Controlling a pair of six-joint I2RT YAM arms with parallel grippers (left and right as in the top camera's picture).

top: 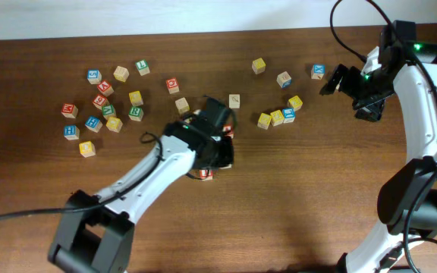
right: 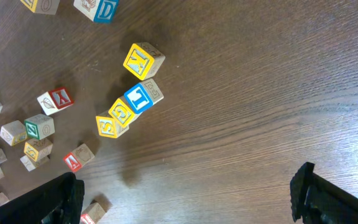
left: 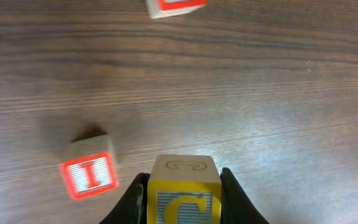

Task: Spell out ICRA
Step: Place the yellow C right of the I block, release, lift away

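The left gripper carries the yellow C cube down next, onto the wood close beside the red I cube (left: pixel 89 175).
In the left wrist view my left gripper (left: pixel 184 176) is shut on the yellow C cube (left: pixel 185 202), one finger on each side. The red I cube (left: pixel 89 175) lies on the wood just left of it, a small gap between them. From overhead the left gripper (top: pixel 218 155) covers the C cube, and the I cube (top: pixel 205 174) shows at its lower edge. A red A cube (right: pixel 73 160) lies near the left finger in the right wrist view. I cannot pick out the green R. My right gripper (top: pixel 349 97) hangs wide open and empty at the far right.
Many other letter cubes are scattered at the back left (top: pixel 105 98). A short row of yellow and blue cubes (top: pixel 279 116) lies between the two arms. A blue cube (top: pixel 318 72) sits near the right gripper. Another red-printed cube (left: pixel 176 5) lies just beyond the left gripper.
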